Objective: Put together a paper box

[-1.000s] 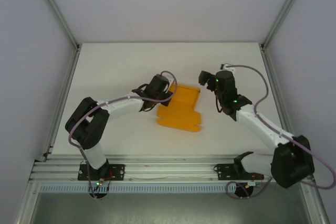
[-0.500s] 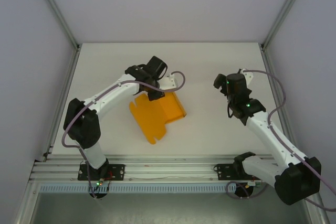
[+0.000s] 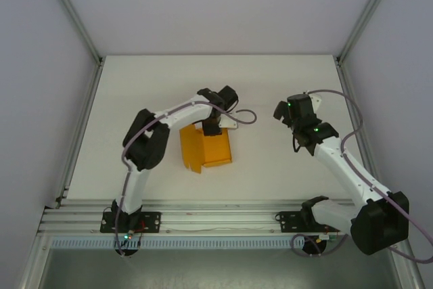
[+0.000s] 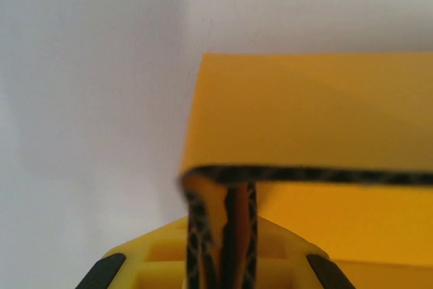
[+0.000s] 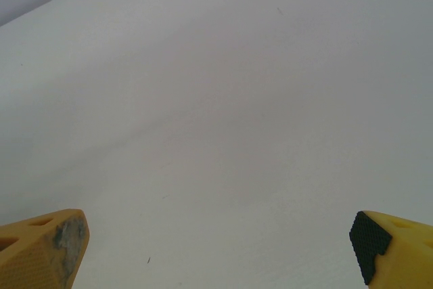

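Observation:
Next, my left gripper moves the paper box's pinched far edge slightly away from my base, then opens to release it.
The paper box (image 3: 205,148) is a bright orange card sheet, partly folded, lying near the middle of the table. My left gripper (image 3: 211,128) is shut on its far edge. In the left wrist view the closed fingers (image 4: 233,235) pinch the card's edge, and the orange paper box (image 4: 318,106) spreads ahead of them. My right gripper (image 3: 283,114) hovers to the right of the box, apart from it. Its yellow fingertips (image 5: 47,245) stand wide open over bare table, with nothing between them.
The white table (image 3: 155,86) is bounded by grey walls with aluminium posts (image 3: 71,11) at the back corners. A metal rail (image 3: 216,220) runs along the near edge where both arm bases are bolted.
My left gripper has swung right and turned with the paper box, which has rotated and now looks more folded. My right arm has pulled back to the right, away from the box.

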You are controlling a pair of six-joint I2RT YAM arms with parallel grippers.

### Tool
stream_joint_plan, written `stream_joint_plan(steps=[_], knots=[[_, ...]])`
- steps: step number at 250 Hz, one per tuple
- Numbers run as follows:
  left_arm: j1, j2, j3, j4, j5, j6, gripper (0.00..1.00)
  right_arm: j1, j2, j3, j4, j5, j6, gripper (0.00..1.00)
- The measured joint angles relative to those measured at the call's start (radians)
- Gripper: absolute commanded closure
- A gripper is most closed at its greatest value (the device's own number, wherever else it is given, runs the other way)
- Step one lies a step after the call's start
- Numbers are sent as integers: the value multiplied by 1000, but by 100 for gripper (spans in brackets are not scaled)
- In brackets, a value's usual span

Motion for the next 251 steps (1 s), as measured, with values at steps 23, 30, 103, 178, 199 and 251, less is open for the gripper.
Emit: stream_joint_plan(steps=[23,30,103,178,199,251], knots=[[-11,78,45,-21,-93,-18,100,0,1,0,0,-4,-3,0],[-16,92,59,-30,-122,-20,100,-1,2,0,0,-6,-3,0],[-55,158,119,-52,-266,-46,80,-1,9,0,0,-8,-28,0],[-45,90,84,-16,-180,-37,49,-1,24,0,5,-44,-46,0],[-47,46,71,-13,-138,-28,45,-1,24,0,7,-60,-54,0],[-48,-93,45,-1,-67,-6,43,-1,3,0,10,-113,-95,0]])
